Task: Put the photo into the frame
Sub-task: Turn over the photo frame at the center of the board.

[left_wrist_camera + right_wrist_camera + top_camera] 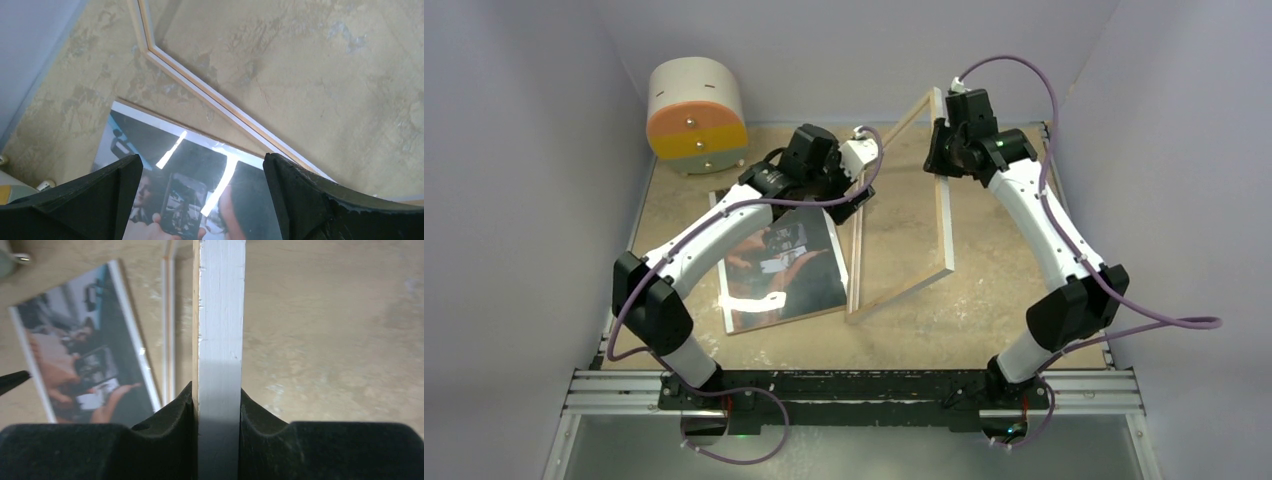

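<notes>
The bare tabletop is below my right gripper. My right gripper needs to move down and back until the frame's raised bar [220, 340] rests flat, then let go of it.
The photo [784, 265] lies face up on the table at the left: a glossy dark print with people and a white border. It also shows in the left wrist view [200, 200] and the right wrist view [85, 365]. The frame [944, 215] stands tilted, its near edge on the table next to the photo's right side. My right gripper [944, 140] is shut on the frame's raised far rail [220, 340]. My left gripper [852, 198] is open and empty above the photo's far right corner, its fingers [110, 190] astride the print, close to the frame's left rail [210, 95].
A thin brown board edge [165, 116] shows under the photo's border. A cream, orange and yellow chest of drawers [696, 115] stands at the back left corner. Grey walls close in the table on the left, back and right.
</notes>
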